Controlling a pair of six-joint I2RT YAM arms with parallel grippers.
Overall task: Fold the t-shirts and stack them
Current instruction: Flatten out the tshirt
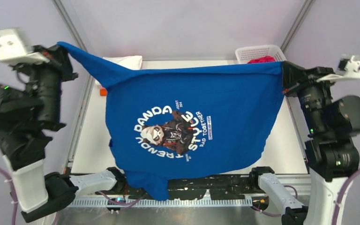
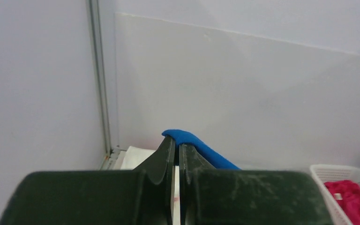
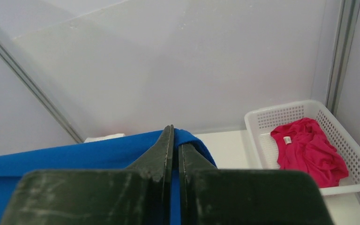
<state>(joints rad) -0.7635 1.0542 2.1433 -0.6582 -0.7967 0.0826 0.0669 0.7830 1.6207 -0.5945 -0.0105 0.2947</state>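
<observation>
The shirt hangs spread, so my right gripper lowers outward to the tabletop (image 3: 238,153) beside the basket, below and outward of it, next and releases the shirt's corner.
A royal blue t-shirt (image 1: 197,122) with a white panda print hangs spread in the air between both arms, one sleeve hanging over the near table edge. My left gripper (image 1: 65,50) is shut on its far left corner, seen as blue cloth (image 2: 194,142) over the closed fingertips. My right gripper (image 1: 283,70) is shut on its far right corner, with the blue t-shirt (image 3: 89,152) running off to the left of the fingers. A magenta t-shirt (image 3: 307,147) lies crumpled in the basket. A white t-shirt (image 1: 124,62) lies folded at the far left of the table.
The white lattice basket (image 1: 258,52) stands at the far right corner, also in the right wrist view (image 3: 351,154). A small orange patch (image 1: 103,92) shows at the left table edge. The white table (image 1: 290,150) lies under the shirt; enclosure walls and posts surround it.
</observation>
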